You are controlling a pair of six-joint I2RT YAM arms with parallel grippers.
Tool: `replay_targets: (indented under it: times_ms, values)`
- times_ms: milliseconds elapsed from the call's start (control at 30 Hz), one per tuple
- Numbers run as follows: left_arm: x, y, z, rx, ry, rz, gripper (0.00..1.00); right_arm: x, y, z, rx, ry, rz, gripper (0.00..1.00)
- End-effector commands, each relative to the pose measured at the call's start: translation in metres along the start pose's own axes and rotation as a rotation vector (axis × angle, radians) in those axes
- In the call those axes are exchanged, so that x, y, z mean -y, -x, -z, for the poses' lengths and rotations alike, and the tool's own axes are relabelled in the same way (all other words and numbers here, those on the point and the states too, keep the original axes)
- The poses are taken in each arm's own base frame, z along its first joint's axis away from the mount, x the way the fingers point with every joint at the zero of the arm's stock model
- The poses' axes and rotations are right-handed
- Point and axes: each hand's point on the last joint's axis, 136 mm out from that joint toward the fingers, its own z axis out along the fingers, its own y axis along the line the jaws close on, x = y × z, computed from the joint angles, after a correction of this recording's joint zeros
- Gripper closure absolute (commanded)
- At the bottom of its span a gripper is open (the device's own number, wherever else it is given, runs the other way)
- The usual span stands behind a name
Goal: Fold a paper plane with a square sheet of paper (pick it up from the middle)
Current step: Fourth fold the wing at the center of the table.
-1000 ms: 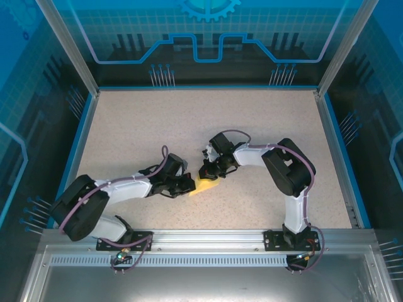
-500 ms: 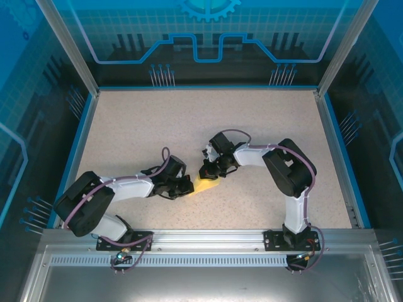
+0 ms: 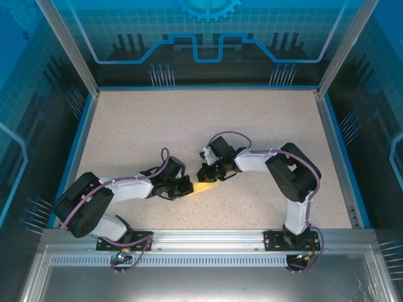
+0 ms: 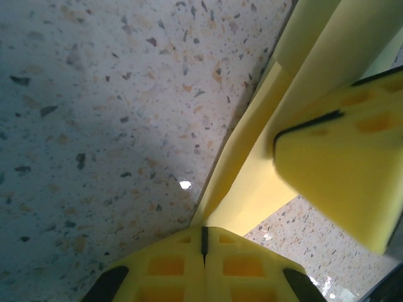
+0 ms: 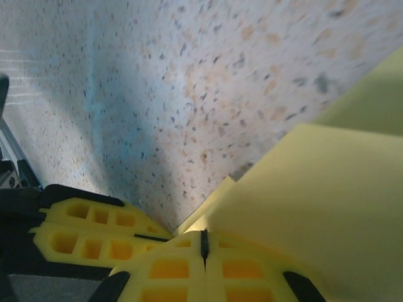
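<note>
I will next slide my right gripper's shut fingers outward along the raised fold to flatten it, then open them clear of the paper.
The pale-yellow sheet of paper (image 3: 205, 187) lies part-folded on the speckled table, a small wedge between my two grippers. My left gripper (image 3: 189, 187) is shut, its tips at the sheet's left edge. In the left wrist view the shut left gripper (image 4: 203, 229) meets a raised crease of the paper (image 4: 264, 170), with the right gripper's fingers (image 4: 340, 182) just beyond. My right gripper (image 3: 207, 177) is shut too, at the sheet's far edge. In the right wrist view its closed tips (image 5: 203, 234) touch the layered paper (image 5: 315, 201), with the left gripper's fingers (image 5: 94, 229) beside them. I cannot tell whether either pinches a layer.
The speckled table (image 3: 189, 119) is fenced by a blue rim (image 3: 82, 138) and aluminium posts, with blue panels behind. The arm bases stand on the metal rail (image 3: 208, 242) at the near edge.
The left arm drew back a little toward its base. The right arm's elbow shifted slightly and its gripper edged down-left. The paper wedge looks narrower. Both grippers stayed shut.
</note>
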Motion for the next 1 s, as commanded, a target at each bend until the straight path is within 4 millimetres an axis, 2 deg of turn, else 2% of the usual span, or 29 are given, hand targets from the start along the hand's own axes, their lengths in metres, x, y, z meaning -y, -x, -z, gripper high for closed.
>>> replay_targets:
  times_ms: [0,267,367,500,767,967]
  values:
    - [-0.034,-0.016,-0.001,-0.057,0.127,0.046,1.0,-0.005,-0.012,-0.013,-0.048,0.038,0.034,0.97]
    - [-0.037,-0.017,-0.001,-0.066,0.149,0.054,1.0,-0.003,-0.021,-0.019,-0.083,0.056,0.047,0.97]
    - [-0.039,-0.018,-0.001,-0.068,0.159,0.062,1.0,0.009,-0.025,-0.023,-0.098,0.01,0.029,0.97]
    - [-0.048,-0.021,0.001,-0.083,0.209,0.078,1.0,0.039,-0.021,-0.02,-0.082,-0.096,-0.014,0.97]
    - [-0.072,-0.038,0.002,-0.144,0.308,0.117,1.0,0.093,0.017,0.019,0.078,-0.162,-0.133,0.98]
    - [-0.073,-0.039,0.004,-0.141,0.308,0.116,1.0,0.127,0.052,0.058,0.213,-0.167,-0.239,0.98]
